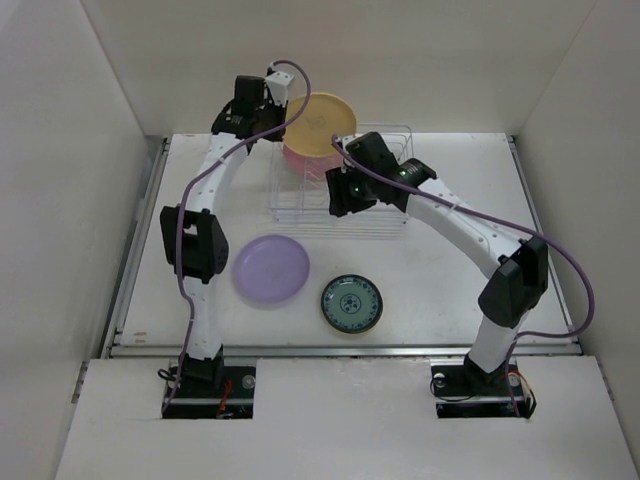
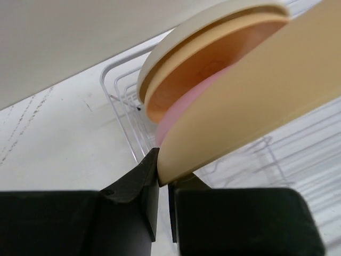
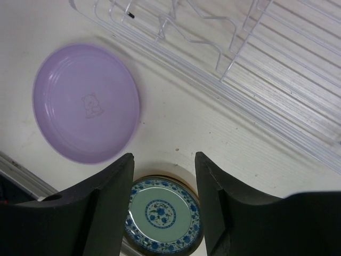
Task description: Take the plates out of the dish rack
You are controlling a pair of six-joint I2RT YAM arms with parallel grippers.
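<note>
My left gripper will next carry the cream-yellow plate (image 1: 322, 120) back, lower it onto the empty side of the lavender plate (image 1: 270, 268) and let go, as that one lies flat below and back.
My left gripper (image 1: 283, 112) is shut on the rim of a cream-yellow plate (image 1: 322, 120), held tilted over the back of the white wire dish rack (image 1: 385, 222). In the left wrist view the fingers (image 2: 144, 181) pinch this plate (image 2: 256, 101). Behind it stand a pink plate (image 2: 181, 109), an orange plate and a cream plate. The pink plate (image 1: 300, 157) stands in the rack. My right gripper (image 1: 345, 205) is open and empty over the rack's front edge. A lavender plate (image 1: 270, 268) and a blue-green patterned plate (image 1: 351, 303) lie flat on the table.
White walls close in the table at the back and on both sides. The right wrist view shows the lavender plate (image 3: 85, 101), the patterned plate (image 3: 162, 216) between the open fingers, and the rack's wires (image 3: 256, 64). The metal table edge (image 1: 340, 349) runs along the front.
</note>
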